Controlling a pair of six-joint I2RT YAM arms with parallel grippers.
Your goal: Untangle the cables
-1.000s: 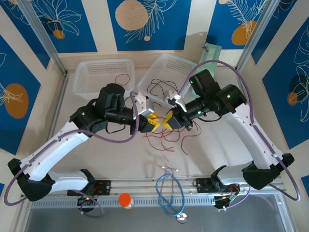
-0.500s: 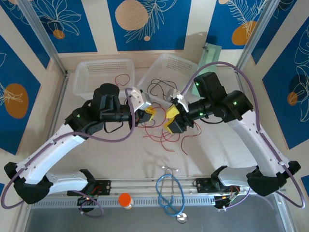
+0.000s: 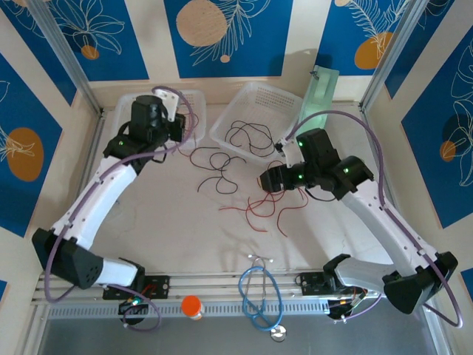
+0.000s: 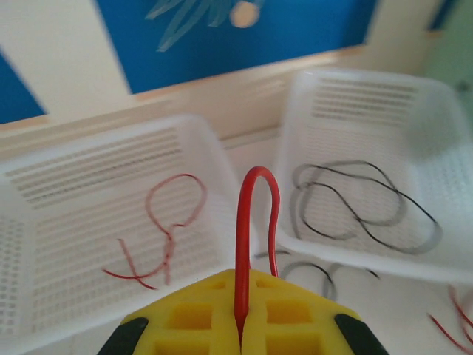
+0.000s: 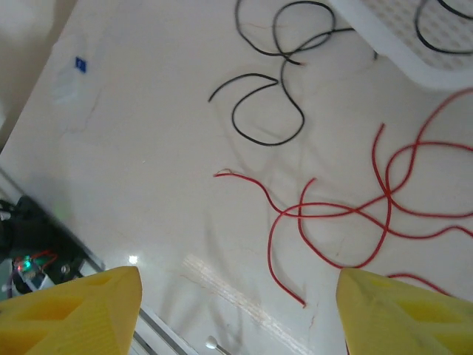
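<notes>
My cable goes outward in my left gripper over the bottom of the basket with the other red cable next, and comes free beside its match.
My left gripper (image 4: 240, 279) is shut on a red cable (image 4: 255, 192), whose loop rises from between the yellow jaws. In the top view this gripper (image 3: 176, 129) hovers at the left basket's (image 3: 144, 111) right rim. Another red cable (image 4: 171, 222) lies inside that basket. Black cable (image 4: 355, 207) sits in the right basket (image 3: 260, 103). My right gripper (image 5: 238, 279) is open, with nothing between its fingers, above loose red cables (image 5: 347, 211) on the table. In the top view it (image 3: 267, 180) hangs over them (image 3: 266, 211). Black cables (image 3: 214, 168) curl at the table's middle.
A blue stethoscope (image 3: 259, 296) lies at the near edge beside an orange-capped item (image 3: 191, 305). A pale green piece (image 3: 319, 92) leans at the back right. The metal rail and arm bases (image 3: 222, 285) run along the front.
The left arm swung back and left to the left basket, drawing a red cable out of the pile. The right gripper opened and pulled away to the right.
</notes>
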